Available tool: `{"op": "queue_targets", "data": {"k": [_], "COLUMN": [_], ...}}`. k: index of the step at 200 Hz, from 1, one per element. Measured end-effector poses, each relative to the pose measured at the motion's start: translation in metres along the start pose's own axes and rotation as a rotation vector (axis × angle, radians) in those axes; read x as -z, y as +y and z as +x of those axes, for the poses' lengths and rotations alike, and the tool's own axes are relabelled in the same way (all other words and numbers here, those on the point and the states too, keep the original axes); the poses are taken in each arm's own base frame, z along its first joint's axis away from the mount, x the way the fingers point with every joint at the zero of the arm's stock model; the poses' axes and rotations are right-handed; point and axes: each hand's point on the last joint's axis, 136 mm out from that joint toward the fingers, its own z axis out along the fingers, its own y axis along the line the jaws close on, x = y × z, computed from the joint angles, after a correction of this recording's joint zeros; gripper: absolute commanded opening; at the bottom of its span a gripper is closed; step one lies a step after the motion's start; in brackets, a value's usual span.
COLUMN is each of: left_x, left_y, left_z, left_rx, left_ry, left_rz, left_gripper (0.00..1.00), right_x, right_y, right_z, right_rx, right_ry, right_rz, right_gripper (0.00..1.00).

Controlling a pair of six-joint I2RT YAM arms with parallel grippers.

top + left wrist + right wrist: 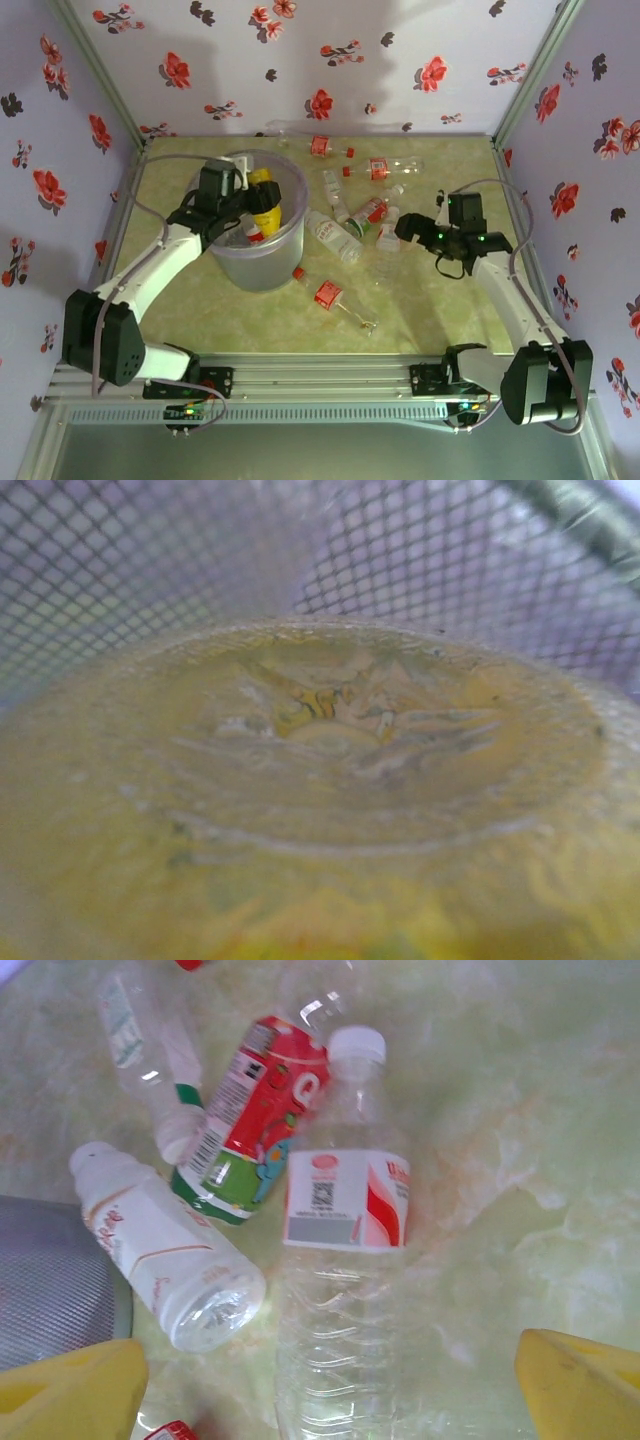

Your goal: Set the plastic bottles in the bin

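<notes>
The left gripper lowers the yellow bottle a little deeper within the bin's meshed side next, then releases it.
The pale-lavender bin (285,262) stands left of centre. My left gripper (240,192) hangs over its opening, shut on the yellow bottle (265,196). In the left wrist view the yellow bottle's base (320,780) sits right in front of the lens, hiding the fingers, with the bin's meshed wall (150,560) behind. My right gripper (413,232) is open above a clear bottle with a red-and-white label and white cap (345,1260), its yellow fingertips (70,1395) on either side of the bottle. Several more bottles lie on the table, among them a white-labelled one (333,236) and a red-labelled one (328,294).
Beside the clear bottle lie a white bottle (165,1250), a red-and-green labelled bottle (255,1120) and a clear one with a green band (150,1050). Two more bottles (318,147) (380,168) rest near the back wall. Floral walls enclose the green table (450,310).
</notes>
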Motion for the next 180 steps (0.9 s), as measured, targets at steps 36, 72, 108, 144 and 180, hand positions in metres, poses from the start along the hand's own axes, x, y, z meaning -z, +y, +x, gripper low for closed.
{"op": "queue_targets", "data": {"k": [36, 72, 108, 144, 180], "left_x": [-0.017, -0.021, -0.021, -0.010, 0.014], "left_y": [0.010, 0.008, 0.009, 0.008, -0.007], "left_z": [0.018, 0.022, 0.022, 0.012, -0.017], "left_rx": [0.020, 0.021, 0.015, -0.008, -0.044], "left_ry": [0.042, 0.051, 0.052, 0.040, -0.025], "left_rz": [-0.020, -0.016, -0.028, -0.054, -0.041], "left_gripper": [0.50, 0.83, 1.00, 1.00, 1.00], "right_x": [-0.016, -0.029, -0.041, -0.049, -0.063], "right_y": [-0.011, -0.010, -0.018, -0.019, -0.017], "right_z": [0.021, 0.035, 0.048, 0.051, 0.062], "right_rx": [-0.022, 0.022, 0.048, 0.070, 0.099], "right_ry": [0.055, 0.089, 0.134, 0.158, 0.210], "right_rz": [0.064, 0.126, 0.196, 0.239, 0.261], "right_gripper": [0.92, 0.90, 0.93, 0.92, 0.91]}}
